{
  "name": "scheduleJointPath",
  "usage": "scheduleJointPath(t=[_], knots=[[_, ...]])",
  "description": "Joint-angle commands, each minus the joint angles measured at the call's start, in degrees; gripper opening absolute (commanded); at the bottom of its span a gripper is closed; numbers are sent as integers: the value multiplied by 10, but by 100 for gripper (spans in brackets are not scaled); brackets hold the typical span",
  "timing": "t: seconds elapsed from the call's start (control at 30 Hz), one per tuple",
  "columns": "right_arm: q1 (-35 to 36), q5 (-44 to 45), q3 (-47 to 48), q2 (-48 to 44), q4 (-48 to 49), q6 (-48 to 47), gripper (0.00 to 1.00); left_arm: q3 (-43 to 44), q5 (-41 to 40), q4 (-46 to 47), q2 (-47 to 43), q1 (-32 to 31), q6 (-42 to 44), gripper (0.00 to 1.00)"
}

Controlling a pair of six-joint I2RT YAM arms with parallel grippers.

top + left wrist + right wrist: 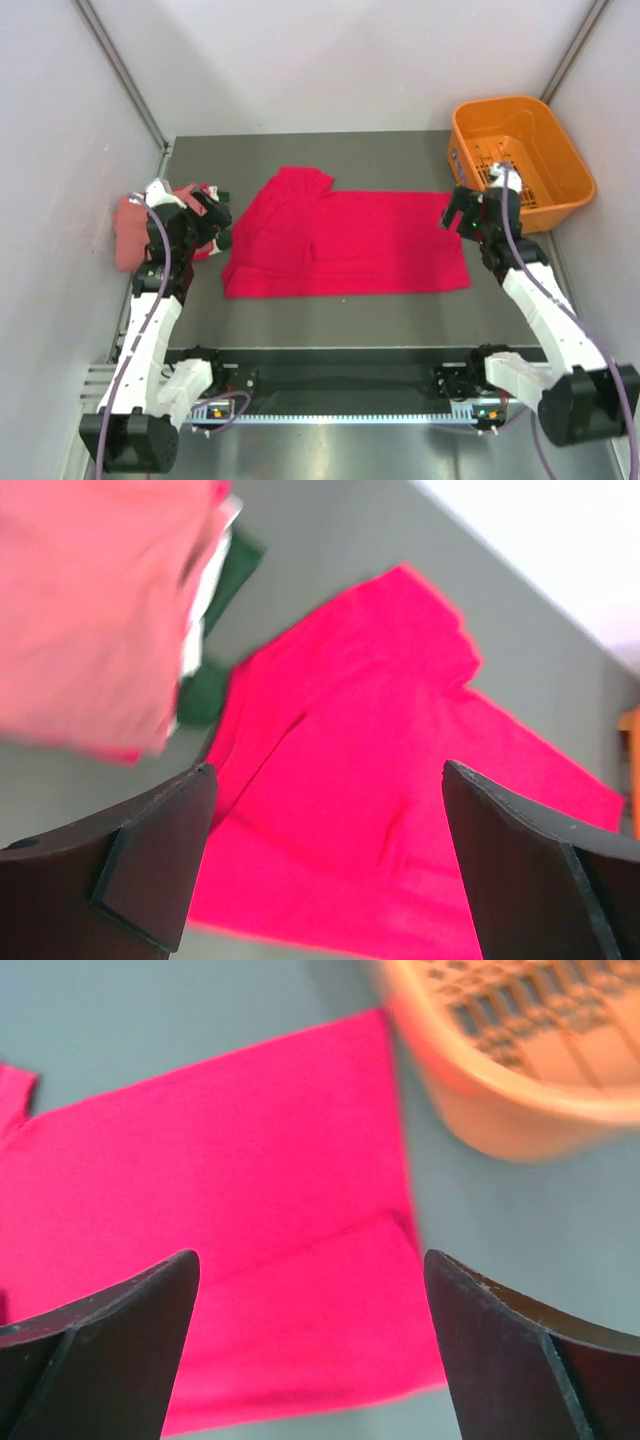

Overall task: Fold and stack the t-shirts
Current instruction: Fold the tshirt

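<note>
My left gripper will move outward past the stack, then down onto the red t-shirt's far sleeve corner (309,177) (431,613), which sticks out past the far edge.
The crimson red t-shirt (345,245) lies partly folded on the dark table, its sleeve end at the left; it also shows in the left wrist view (370,780) and the right wrist view (220,1200). A stack at the far left has the salmon pink shirt (128,228) on top, with a pale shirt edge (205,600) and the dark green shirt (205,685) under it. My left gripper (222,222) is open and empty above the red shirt's left edge. My right gripper (456,212) is open and empty above its right edge.
The orange plastic basket (520,160) stands at the back right, close to my right gripper; it also shows in the right wrist view (520,1070). White walls close in the table on the left, back and right.
</note>
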Motion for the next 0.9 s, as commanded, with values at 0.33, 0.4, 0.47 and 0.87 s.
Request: scheduleJointPath(t=[0.33, 0.4, 0.47, 0.87], knots=[[62, 43, 226, 297, 22, -76, 74, 143, 122, 199, 282, -19, 0, 99], [62, 55, 259, 326, 23, -83, 70, 186, 102, 194, 344, -40, 9, 99], [62, 63, 297, 371, 19, -84, 68, 254, 78, 173, 414, -58, 35, 97], [62, 51, 341, 473, 38, -79, 59, 604, 11, 77, 741, -81, 101, 88]])
